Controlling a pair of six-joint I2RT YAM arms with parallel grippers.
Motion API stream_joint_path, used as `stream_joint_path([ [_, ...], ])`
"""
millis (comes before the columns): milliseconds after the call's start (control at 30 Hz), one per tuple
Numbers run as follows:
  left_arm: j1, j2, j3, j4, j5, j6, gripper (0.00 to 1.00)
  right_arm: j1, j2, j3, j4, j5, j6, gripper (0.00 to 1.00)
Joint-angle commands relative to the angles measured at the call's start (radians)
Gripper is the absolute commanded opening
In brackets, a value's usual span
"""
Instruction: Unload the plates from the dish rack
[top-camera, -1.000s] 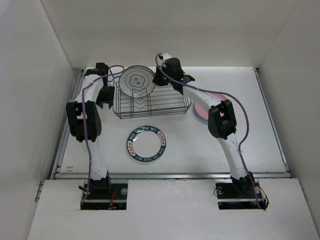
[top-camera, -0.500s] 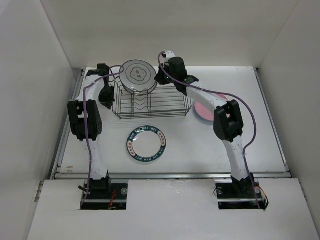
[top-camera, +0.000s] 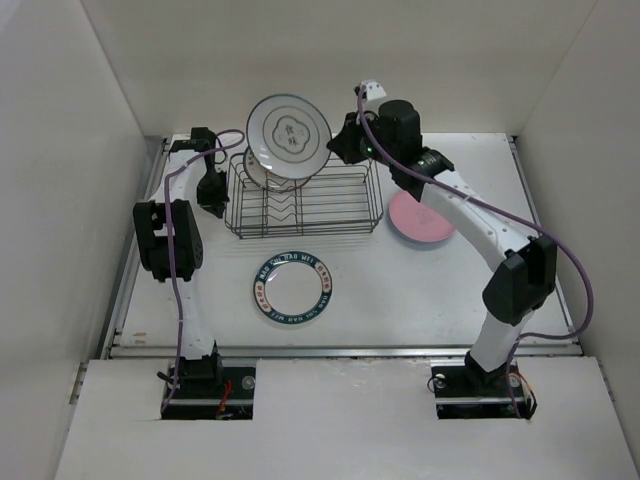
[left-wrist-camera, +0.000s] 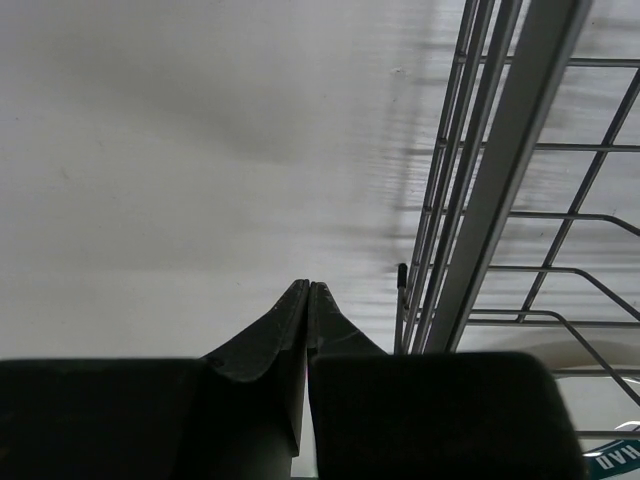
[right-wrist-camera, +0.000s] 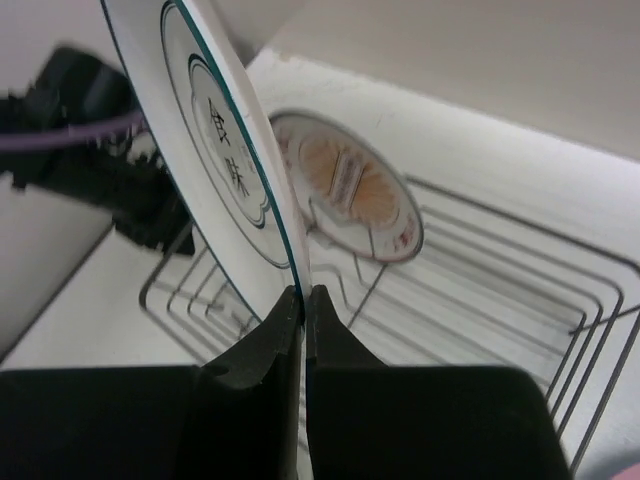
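Note:
Next, the right gripper moves back and down from above the rack onto the blue patterned plate (top-camera: 293, 287), which lies flat in front, open for stacking.
My right gripper (top-camera: 338, 147) is shut on the rim of a white plate with a thin dark rim and centre mark (top-camera: 288, 136), held tilted, face up, high above the dark wire dish rack (top-camera: 305, 201). The right wrist view shows the same plate (right-wrist-camera: 215, 150) pinched between the fingers (right-wrist-camera: 305, 300). A white plate with an orange centre (right-wrist-camera: 345, 185) still stands in the rack (right-wrist-camera: 480, 290). A plate with a blue patterned rim (top-camera: 292, 288) lies flat in front of the rack. A pink plate (top-camera: 420, 219) lies right of it. My left gripper (left-wrist-camera: 307, 288) is shut and empty beside the rack's left wall (left-wrist-camera: 470, 200).
White enclosure walls stand at the left, right and back of the table. The left arm's elbow (top-camera: 165, 235) hangs left of the rack. The right arm (top-camera: 480, 230) reaches over the pink plate.
My right gripper has lifted the dark-rimmed plate up out of the rack and carried it a little right. The right arm has stretched upward. The left arm has not moved.

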Motion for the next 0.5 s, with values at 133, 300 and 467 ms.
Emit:
stream_joint_path([
  [133, 0.0, -0.029, 0.034, -0.006, -0.004, -0.028, 0.0, 0.041, -0.131, -0.182, -0.24, -0.433, -0.168, 0.0],
  [300, 0.009, -0.05, 0.034, 0.003, -0.033, -0.028, 0.0, 0.113, -0.119, -0.239, -0.472, -0.478, -0.248, 0.0],
  [467, 0.02, -0.072, 0.034, 0.012, -0.07, -0.046, 0.0, 0.158, -0.043, -0.281, -0.483, -0.406, -0.224, 0.0],
])
